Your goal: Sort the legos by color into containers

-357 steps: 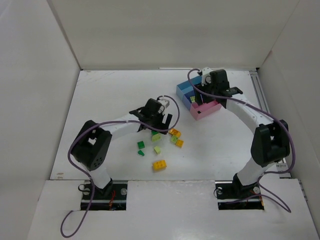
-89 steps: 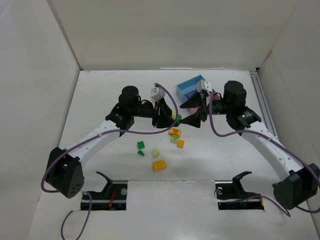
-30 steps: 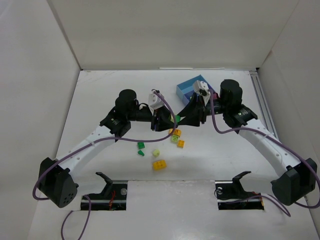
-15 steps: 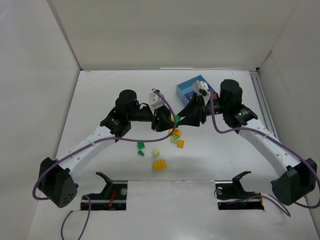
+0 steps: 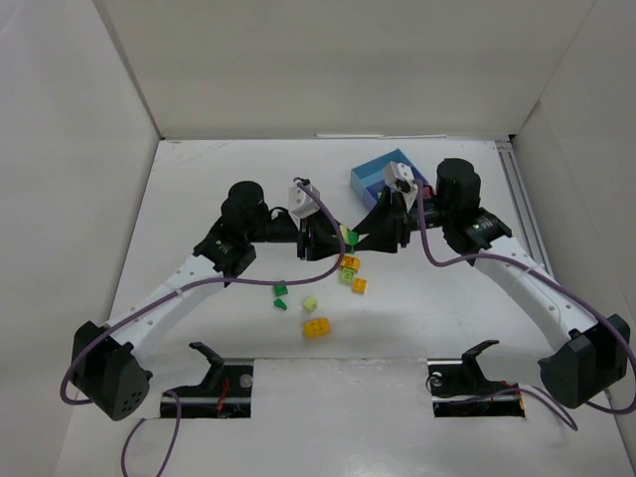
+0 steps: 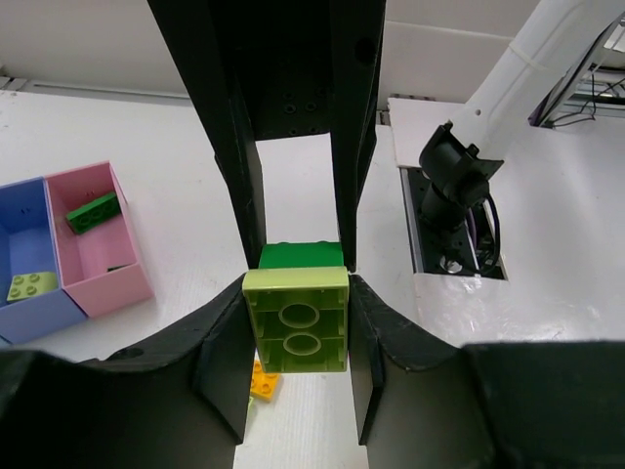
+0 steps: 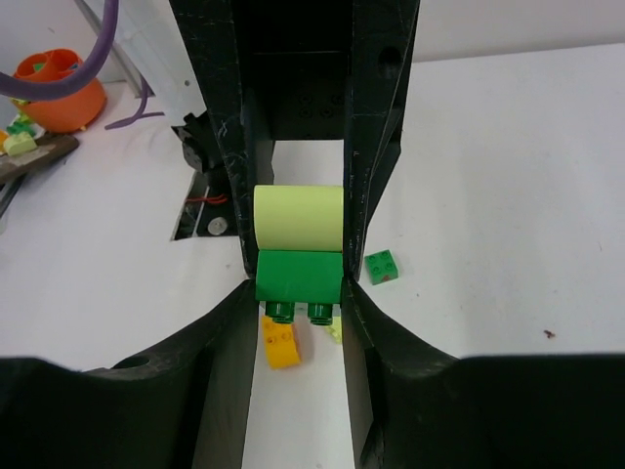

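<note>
The pink tray [image 6: 112, 291] already holds green, so next my right gripper will pull away from the lime-yellow lego, moving outward, tilting downward and lowering over that tray.
Over the middle of the table my two grippers meet tip to tip. My left gripper [image 5: 342, 239] [image 6: 297, 293] is shut on a pale lime-yellow lego [image 6: 296, 320] [image 7: 298, 219]. Pressed against it is a dark green lego [image 7: 299, 277] [image 6: 301, 255], and my right gripper [image 5: 358, 238] [image 7: 299, 293] is shut on that one. The containers stand at the back right: a blue tray [image 5: 374, 171] [image 6: 39, 318] holding a lime brick [image 6: 31, 284], and a pink tray [image 6: 112, 291] holding a green brick [image 6: 93, 211]. In the top view my right arm hides the pink tray.
Loose legos lie on the table below the grippers: orange ones [image 5: 350, 263] [image 5: 359, 285] [image 5: 317, 328], green ones [image 5: 281, 290] [image 5: 281, 304] and two lime ones [image 5: 311, 302]. White walls enclose the table on three sides.
My left arm has risen and its gripper has closed, now holding the lime lego against the green one. My right arm has moved over and up.
</note>
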`<state>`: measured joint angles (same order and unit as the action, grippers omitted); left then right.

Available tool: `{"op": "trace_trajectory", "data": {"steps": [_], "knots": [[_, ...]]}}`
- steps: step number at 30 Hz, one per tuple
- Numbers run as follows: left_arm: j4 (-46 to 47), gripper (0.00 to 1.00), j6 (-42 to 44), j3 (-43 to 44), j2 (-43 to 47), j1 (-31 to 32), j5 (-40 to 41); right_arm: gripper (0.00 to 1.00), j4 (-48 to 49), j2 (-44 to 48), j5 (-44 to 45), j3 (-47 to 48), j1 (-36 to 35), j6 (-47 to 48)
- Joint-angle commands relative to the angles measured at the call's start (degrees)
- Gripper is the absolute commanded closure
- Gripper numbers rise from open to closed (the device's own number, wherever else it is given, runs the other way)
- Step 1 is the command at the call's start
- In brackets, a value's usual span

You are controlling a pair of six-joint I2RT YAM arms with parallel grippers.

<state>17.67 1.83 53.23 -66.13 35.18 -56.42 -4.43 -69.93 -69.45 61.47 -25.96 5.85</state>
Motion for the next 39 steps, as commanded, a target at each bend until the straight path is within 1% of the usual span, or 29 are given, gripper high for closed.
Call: {"op": "trace_trajectory", "data": {"steps": [1,2,6,9,12,13,14,19,20,21,24,25,27,28,30,31,32,34,35,39], "knots": [[1.9,0.87,0.7,0.0,1.7,-0.3,-2.9,1.0,0.1,0.2,-3.0,1.8,-0.4,0.7],[1.9,1.0,1.2,0.6,1.2,-0.3,-2.9,1.0,0.1,0.2,-3.0,1.8,0.1,0.7],[0.8,1.0,1.3,0.6,1.2,-1.6,-3.8,1.0,-0.4,1.5,-1.7,1.1,1.4,0.7],[-0.1,1.0,1.9,-0.6,2.3,-2.2,-3.8,1.0,-2.3,2.1,-0.3,0.5,4.6,1.4],[-1.2,1.0,1.9,-1.8,3.8,-3.5,-2.1,1.0,-9.3,2.1,3.3,0.5,8.2,5.2],[-1.2,1.0,1.9,-1.8,3.8,-4.3,-1.2,1.0,-12.2,2.1,4.9,1.4,9.1,8.9],[-1.8,1.0,1.9,-2.4,4.4,-4.3,-0.4,1.0,-16.2,2.1,8.0,2.0,9.8,9.5],[-1.8,1.0,1.9,-3.0,4.4,-6.1,0.2,1.0,-17.7,0.7,12.1,2.5,13.6,9.5],[-1.2,1.0,1.9,-3.0,3.9,-6.6,1.0,1.0,-18.6,-0.4,15.0,3.5,13.7,9.5],[-1.2,1.0,1.1,-3.0,3.9,-6.6,2.0,1.0,-20.8,-1.0,24.3,4.3,13.7,9.5],[0.8,1.0,-2.9,-2.4,1.1,-7.1,3.4,1.0,-19.7,-3.9,38.6,5.7,13.7,4.9],[1.4,1.0,-4.4,-2.4,0.4,-7.1,6.7,1.0,-19.0,-4.8,44.4,5.7,13.7,3.9],[1.4,1.0,-8.1,-0.2,-2.3,-7.1,9.8,1.0,-18.3,-7.7,47.9,6.3,13.7,2.6],[0.4,1.0,-9.2,0.6,-3.3,-7.1,13.2,1.0,-16.6,-8.6,51.1,6.3,13.7,2.6],[-1.8,1.0,-10.0,3.5,-6.3,-7.1,15.5,1.0,-16.0,-11.8,53.4,6.3,13.7,2.0],[-1.9,1.0,-10.6,4.3,-7.2,-7.1,16.5,1.0,-13.8,-12.8,53.5,6.3,14.2,2.0],[-2.6,1.0,-10.6,4.9,-8.0,-7.1,17.1,1.0,-13.8,-13.7,55.5,6.8,14.2,2.0],[-2.6,1.0,-10.6,6.2,-10.0,-7.1,17.1,1.0,-11.5,-16.1,56.0,7.3,14.2,2.0],[-2.6,1.0,-10.6,7.0,-10.5,-7.1,17.1,1.0,-10.7,-16.7,57.8,7.3,14.2,2.0],[-3.3,1.0,-11.1,8.6,-12.8,-7.1,18.2,1.0,-10.7,-20.1,61.1,9.1,14.2,2.7]]}}
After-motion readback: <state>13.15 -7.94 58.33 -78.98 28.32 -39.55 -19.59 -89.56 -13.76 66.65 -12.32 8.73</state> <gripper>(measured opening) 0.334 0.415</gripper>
